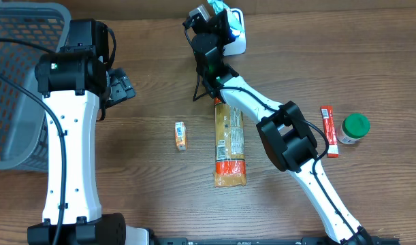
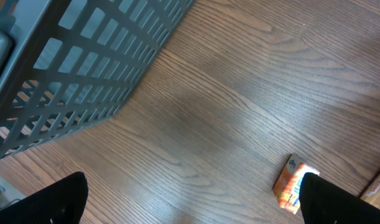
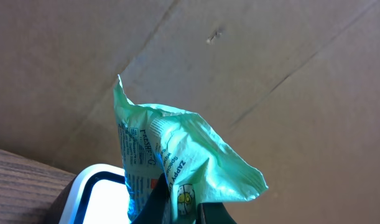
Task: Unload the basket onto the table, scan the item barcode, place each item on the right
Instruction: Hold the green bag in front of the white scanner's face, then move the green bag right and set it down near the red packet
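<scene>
The right gripper should swing back to the right in the overhead view, lower the packet and let it go, because bare wood [image 1: 314,114] beside the red stick pack lies below it on that side.
My right gripper [image 1: 218,19] is shut on a crumpled green packet [image 1: 215,8], which it holds up at the far edge of the table, right over the white scanner [image 1: 239,42]. In the right wrist view the green packet [image 3: 171,149] sticks up from between the dark fingers [image 3: 153,208], printed side toward the camera, the scanner's bright window [image 3: 96,196] behind it. No barcode can be made out. My left gripper [image 1: 119,88] hangs open over bare wood beside the basket, its fingertips [image 2: 65,199] wide apart and nothing between them.
A grey mesh basket [image 1: 17,82] fills the far left. On the table lie a small orange carton [image 1: 181,135], a long orange packet [image 1: 229,146], a red stick pack [image 1: 329,131] and a green-lidded jar [image 1: 354,128]. A cardboard wall [image 3: 270,74] stands behind the scanner.
</scene>
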`<state>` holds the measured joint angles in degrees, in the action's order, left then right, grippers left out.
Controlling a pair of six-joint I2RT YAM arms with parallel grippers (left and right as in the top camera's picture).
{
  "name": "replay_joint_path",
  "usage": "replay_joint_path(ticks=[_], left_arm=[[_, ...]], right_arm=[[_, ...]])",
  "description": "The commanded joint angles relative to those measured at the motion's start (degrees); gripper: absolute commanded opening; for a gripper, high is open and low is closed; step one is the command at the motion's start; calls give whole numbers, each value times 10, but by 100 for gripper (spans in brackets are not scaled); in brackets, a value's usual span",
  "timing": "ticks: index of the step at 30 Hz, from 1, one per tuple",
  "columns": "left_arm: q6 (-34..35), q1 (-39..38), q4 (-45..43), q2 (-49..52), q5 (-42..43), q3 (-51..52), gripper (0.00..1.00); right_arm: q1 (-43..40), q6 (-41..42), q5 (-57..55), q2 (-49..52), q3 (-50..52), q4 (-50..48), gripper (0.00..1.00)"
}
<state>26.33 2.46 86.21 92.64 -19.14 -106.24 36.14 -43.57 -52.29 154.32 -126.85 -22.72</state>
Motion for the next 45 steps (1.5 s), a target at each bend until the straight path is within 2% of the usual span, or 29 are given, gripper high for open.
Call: replay_joint_path(ticks=[1,4,11,14,17,19,21,24,26,31,36,39,45], left_arm=[[-10,2,1,4,-7,-3,100],[-10,2,1,4,-7,-3,100],[-10,2,1,3,-7,-3,100],[-10,2,1,4,-7,-3,100],[-10,2,1,4,-7,-3,100],[-10,2,1,3,-7,-3,100],[-10,2,1,4,-7,-3,100],[-10,2,1,3,-7,-3,100],[-10,2,1,4,-7,-3,100],[-10,2,1,3,-7,-3,100],[-10,2,1,3,-7,-3,100],[-10,2,1,3,-7,-3,100],[-10,2,1,3,-7,-3,100]], right_arm=[[3,-26,4,-2,-14,-6,4],[2,-34,0,-4,-14,-20,4],[7,-46,-85,-63,-14,-28,3],[9,-45,-148,-101,-14,-5,3],[12,-42,-206,-136,-14,63,3],[14,-10,-221,-158,-14,145,3],[16,66,-202,-184,-14,276,3],[18,200,-71,-224,-14,529,3],[16,304,28,-251,-14,660,4],[-1,498,100,-286,-14,880,4],[-36,524,306,-286,-4,1127,4],[-66,524,387,-286,31,1183,4],[-120,532,389,-286,124,1170,4]])
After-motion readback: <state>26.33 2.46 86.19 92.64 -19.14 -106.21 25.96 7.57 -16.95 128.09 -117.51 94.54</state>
